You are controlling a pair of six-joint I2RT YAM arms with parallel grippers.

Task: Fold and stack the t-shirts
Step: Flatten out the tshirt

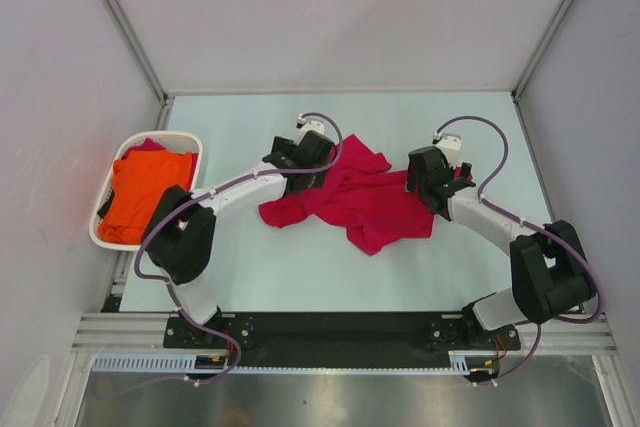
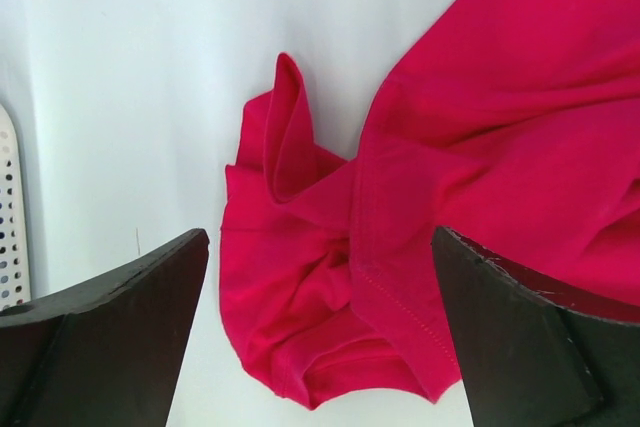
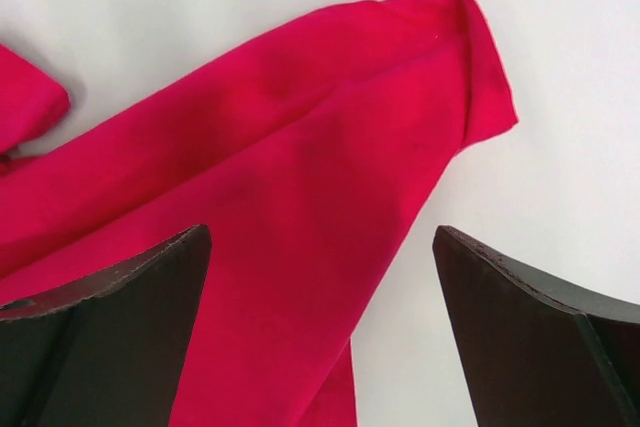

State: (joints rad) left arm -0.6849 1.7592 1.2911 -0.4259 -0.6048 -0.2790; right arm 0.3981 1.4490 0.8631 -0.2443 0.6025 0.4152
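My left gripper lowers its open fingers onto the crimson t-shirt's bunched fold directly below next. The fingers close on its stitched hem point(image 2: 368, 255), which already runs between them.
A crimson t-shirt point(image 1: 360, 202) lies crumpled in the middle of the table. My left gripper point(image 1: 305, 161) hovers over its left side, open. In the left wrist view the left gripper point(image 2: 320, 247) frames a bunched fold and a stitched hem of the crimson shirt point(image 2: 480, 137), with nothing gripped. My right gripper point(image 1: 433, 185) is over the shirt's right edge, also open. In the right wrist view the right gripper point(image 3: 320, 237) spans a flat band of the crimson cloth point(image 3: 280, 177) without touching it. An orange t-shirt point(image 1: 140, 192) sits bundled in the basket.
A white oval plastic basket point(image 1: 196, 145) stands at the table's left edge, its perforated wall point(image 2: 8, 217) showing in the left wrist view. Some crimson cloth point(image 1: 148, 145) peeks out behind the orange shirt. Grey walls enclose the table on three sides.
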